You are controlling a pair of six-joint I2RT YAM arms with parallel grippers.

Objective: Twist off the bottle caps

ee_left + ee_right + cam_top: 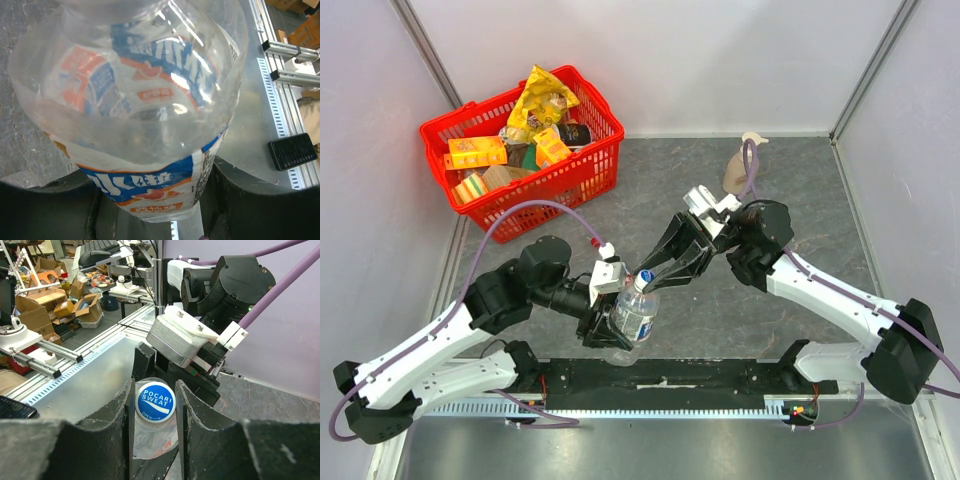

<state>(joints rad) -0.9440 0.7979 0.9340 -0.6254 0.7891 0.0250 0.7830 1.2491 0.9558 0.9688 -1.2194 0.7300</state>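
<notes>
I should next move my right gripper outward to pull the cap off, then down to let it go on the bare tabletop below and outward of the gripper.
One clear bottle (633, 318) with a white-blue-orange label is held upright above the table's near middle. My left gripper (608, 328) is shut on its lower body; in the left wrist view the bottle (140, 100) fills the frame between the dark fingers (250, 200). Its cap (155, 401) is white-rimmed with a blue printed top. My right gripper (154, 407) comes from the right and above, and its jaws are closed on the cap's two sides. From above the cap (646, 277) shows at the right gripper's (653, 274) tips. Another bottle's red cap is in view beside my left gripper.
A red basket (590, 175) full of snack packets stands at the back left. A beige pump soap bottle (740, 170) stands at the back right by the wall. A black rail (660, 375) runs along the near edge between the arm bases.
</notes>
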